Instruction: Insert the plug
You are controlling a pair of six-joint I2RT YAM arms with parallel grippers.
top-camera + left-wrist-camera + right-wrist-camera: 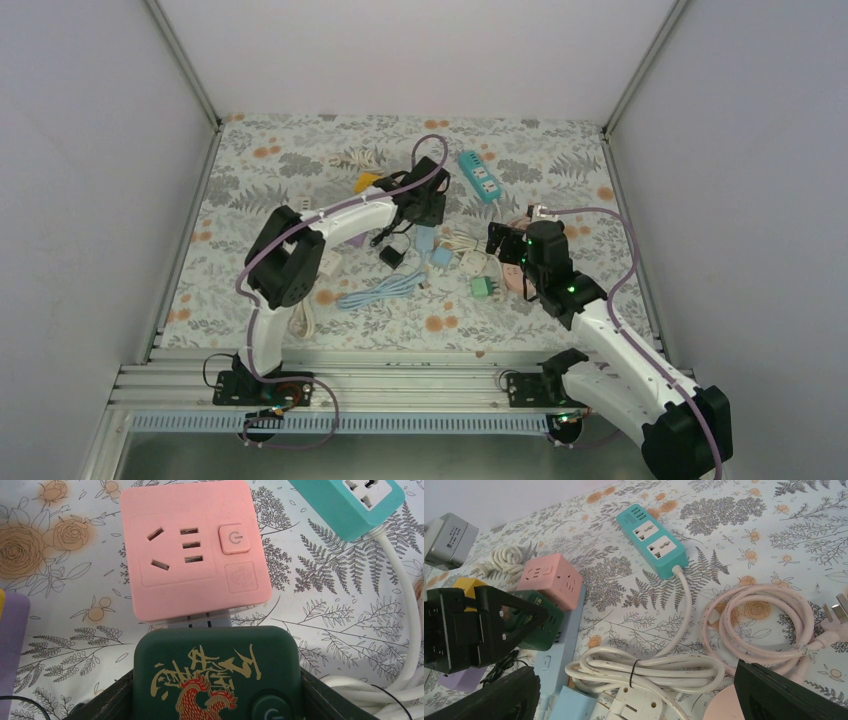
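Observation:
My left gripper brings the green plug down onto the slots of the light blue power strip next and releases it, as the plug still hangs above.
A dark green cube plug (215, 670) with a red and gold rooster print sits between the fingers (100, 705) of my left gripper (216, 700), which is shut on it. Right behind it stands a pink cube socket (192, 550), its face holes and power button up. In the right wrist view the green cube (536, 622) hangs over a light blue power strip (559, 650), beside the pink cube (551, 577). My right gripper (634, 700) is open, with nothing between its fingers, above a white coiled cable (644, 667). From above, the left gripper (425, 200) is at mid-table and the right gripper (510, 245) is to its right.
A teal power strip (656, 542) lies at the back with its white cord trailing forward. A pink coiled cable (759, 625) lies to the right. A yellow block (466, 585) and a purple block (12, 635) lie to the left. White walls enclose the table.

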